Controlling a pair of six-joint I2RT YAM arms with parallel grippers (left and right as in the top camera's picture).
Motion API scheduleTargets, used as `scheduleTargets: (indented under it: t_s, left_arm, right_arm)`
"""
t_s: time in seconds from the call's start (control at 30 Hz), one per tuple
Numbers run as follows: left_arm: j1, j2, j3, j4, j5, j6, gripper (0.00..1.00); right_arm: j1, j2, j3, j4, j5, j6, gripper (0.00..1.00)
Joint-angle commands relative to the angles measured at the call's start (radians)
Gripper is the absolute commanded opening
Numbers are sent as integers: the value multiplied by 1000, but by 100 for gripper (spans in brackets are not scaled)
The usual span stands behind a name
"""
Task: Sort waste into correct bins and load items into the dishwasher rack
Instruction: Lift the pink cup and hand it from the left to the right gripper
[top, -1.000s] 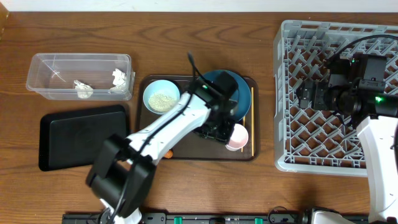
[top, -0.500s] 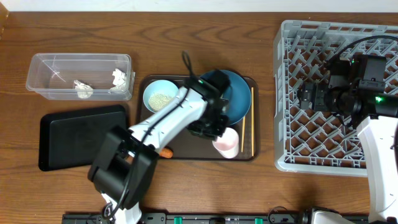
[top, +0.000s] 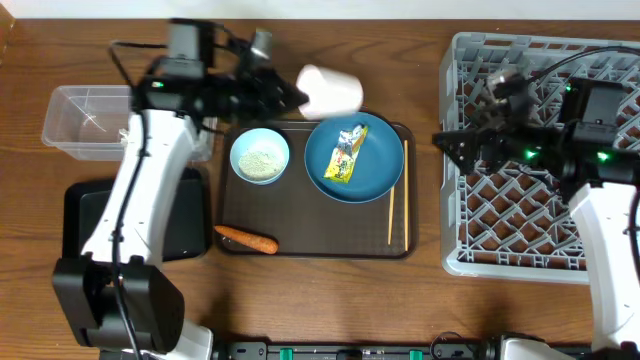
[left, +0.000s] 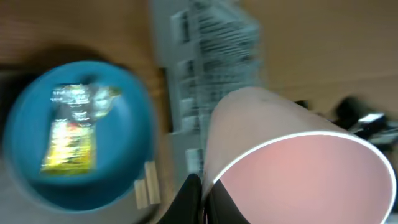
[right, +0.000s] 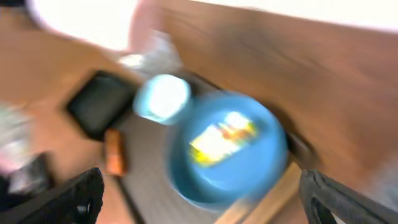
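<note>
The right gripper swings from the rack's edge toward the pinkish-white cup next, tilting level around the cup's loose end (top: 350, 95), since my left gripper holds the cup's rim.
My left gripper (top: 292, 96) is shut on the rim of the pinkish-white cup (top: 332, 90) and holds it on its side in the air above the far edge of the brown tray; the cup fills the lower right of the left wrist view (left: 292, 155). The dark blue plate (top: 355, 160) lies on the tray with the yellow wrapper (top: 347, 153) on it. The bowl (top: 260, 157) holds rice scraps. The carrot (top: 248, 239) lies at the tray's front left. Two chopsticks (top: 392, 205) lie along its right side. My right gripper (top: 450, 140) is open and empty at the left edge of the grey rack (top: 520, 200).
The clear tub (top: 80, 125) stands at the back left, partly hidden by my left arm. The black tray (top: 85, 225) lies in front of it. The brown serving tray (top: 320, 245) sits mid-table. The right wrist view shows the plate (right: 227, 149), bowl (right: 163, 98) and carrot (right: 113, 152), blurred.
My left gripper has lifted the pinkish-white cup off the brown tray, up and toward the back, uncovering the plate and wrapper. My right gripper has swung left to the rack's left edge.
</note>
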Motion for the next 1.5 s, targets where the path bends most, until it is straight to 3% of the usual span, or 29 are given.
scheduleTargets:
  t_s: [0.0,0.1,0.3,0.73,0.9,1.17,1.47]
  left_arm:
    - [19,19,0,15,267,-137,6]
    - [-4,19,0,15,341,-136,6]
    - [-82,19,0,15,351,-135,6]
    - [-200,19,0,15,357,-135,6]
    - [-211,19,0,16,354,-135,6]
    - [-211,19,0,16,338,-136,6]
    - [-207,19,0,20,327,-136,6]
  right_arm:
    - [47,29,16,79,-359,-100,99]
    - [104,49,16,173,-343,-60,99]
    - [192,61,16,267,-311,-56,99]
    - [228,61,16,348,-278,-49,95]
    - [235,61,16,373,-278,-49,87]
    - [234,61,16,458,-349,-49,87]
    - [234,61,16,457,-425,-49,79]
